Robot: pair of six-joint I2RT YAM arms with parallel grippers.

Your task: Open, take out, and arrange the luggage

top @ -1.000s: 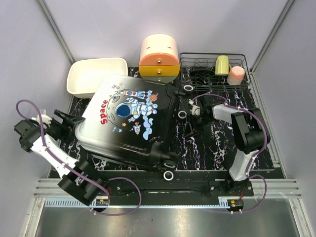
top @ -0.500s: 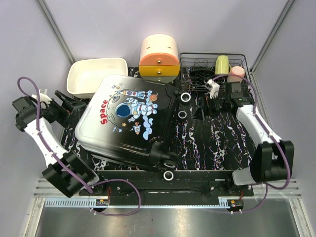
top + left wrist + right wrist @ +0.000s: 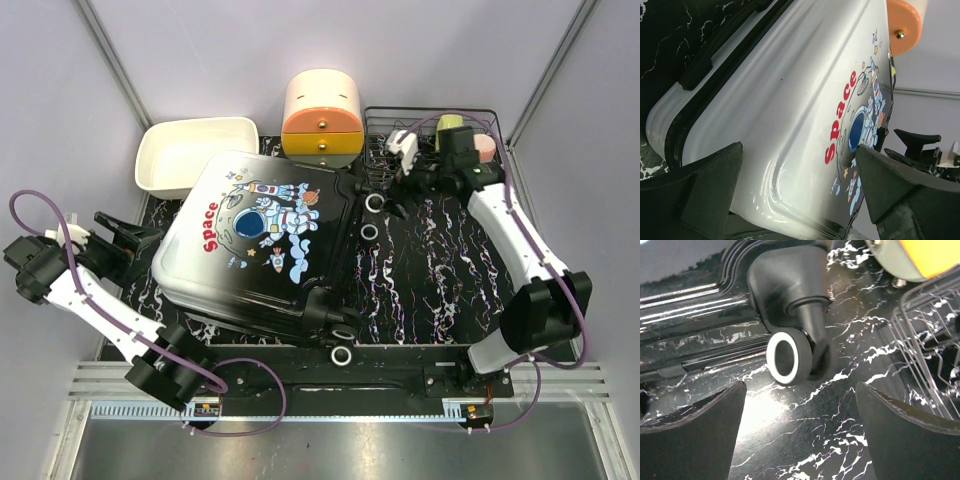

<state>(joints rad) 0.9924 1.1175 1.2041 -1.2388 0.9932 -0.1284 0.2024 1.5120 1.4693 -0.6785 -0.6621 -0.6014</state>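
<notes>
The white-rimmed wheel by the wire rack [image 3: 794,358] juts clear of the luggage's corner, so my right gripper shifts left onto it in the top view next.
The luggage [image 3: 262,240] lies shut on the black marbled mat, astronaut and red "Space" side up, skewed with its wheels to the right. My left gripper [image 3: 148,245] stands open at the case's left edge, apart from it. In the left wrist view the white shell [image 3: 790,100] fills the gap between the spread fingers of that gripper [image 3: 800,200]. My right gripper [image 3: 388,192] hangs open beside the case's upper right wheel [image 3: 378,203]. In the right wrist view that white-rimmed wheel [image 3: 789,359] lies just beyond the empty gripper [image 3: 800,425].
A white tray [image 3: 190,150] sits at the back left, beside it a cream-and-orange box [image 3: 322,115]. A wire rack [image 3: 420,118] at the back right holds a green cup [image 3: 449,122] and a pink cup [image 3: 487,147], with my right arm across it.
The right arm swung from mid-mat toward the back, to the upper right wheel, and its jaws opened wide. The left arm drew back to the left and down, jaws a little wider.
</notes>
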